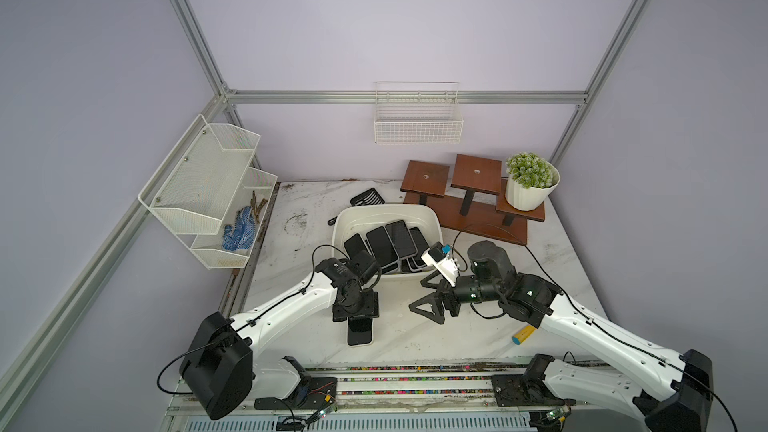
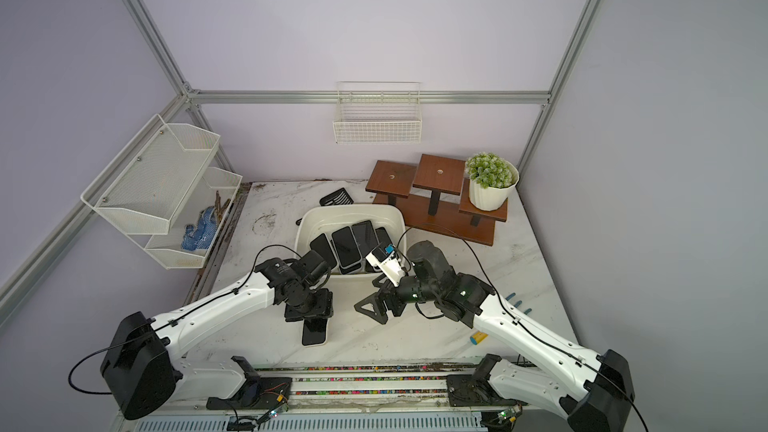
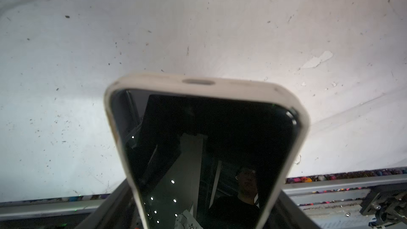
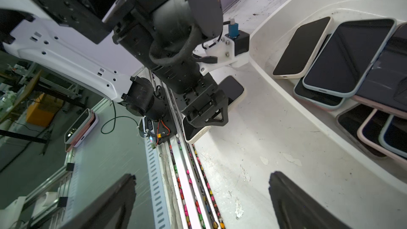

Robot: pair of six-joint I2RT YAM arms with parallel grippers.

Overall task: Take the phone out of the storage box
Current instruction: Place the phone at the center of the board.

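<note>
My left gripper comes down and eases slightly outward next. It releases the cream-cased phone on the bare tabletop in front of the box, since that patch lies empty.
The storage box, a shallow white tub, stands mid-table with several dark-screened phones piled inside. In front of the box, my left gripper is shut across the sides of a cream-cased phone. The phone is screen up, outside the box, low over the table. Whether it touches the table I cannot tell. My right gripper hangs open and empty beside the box's near right corner.
A wooden stepped stand with a white plant pot sits at the back right. A wire basket hangs on the rear wall and a mesh rack on the left. A blue-pronged tool with a yellow handle lies under the right arm.
</note>
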